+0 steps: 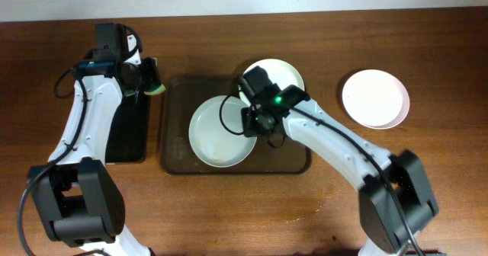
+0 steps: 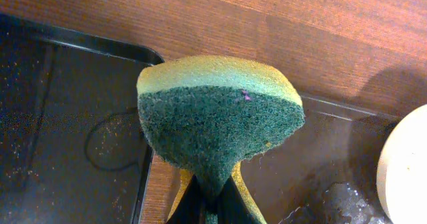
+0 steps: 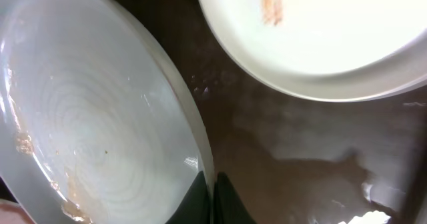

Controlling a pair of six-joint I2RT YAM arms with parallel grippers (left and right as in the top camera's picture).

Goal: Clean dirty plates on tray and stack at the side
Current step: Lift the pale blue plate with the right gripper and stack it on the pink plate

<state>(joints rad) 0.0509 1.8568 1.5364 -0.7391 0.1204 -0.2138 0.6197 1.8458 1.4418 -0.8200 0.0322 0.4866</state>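
Observation:
The third plate point(image 1: 375, 97) is the base of the stack. My right gripper will next lift the bluish plate's rim across to the right in the overhead view, lower it onto that third plate and let go.
The brown tray point(image 1: 174, 161) holds two plates. A pale bluish plate point(image 1: 217, 134) with brown smears is held tilted above its middle; my right gripper point(image 1: 257, 123) is shut on its right rim, seen in the right wrist view point(image 3: 100, 117) with the jaws point(image 3: 212, 192) pinching the edge. A second white plate point(image 1: 288, 75) with a brown smear sits at the tray's back right and shows in the right wrist view point(image 3: 320, 31). A third plate point(image 1: 375, 97) lies on the table to the right. My left gripper point(image 1: 150, 79) is shut on a green and yellow sponge point(image 2: 217, 111) near the tray's left back corner.
A narrow black tray point(image 1: 128, 138) lies left of the brown tray, under the left arm; it also shows in the left wrist view point(image 2: 60, 131). The wooden table point(image 1: 320, 210) extends around both trays.

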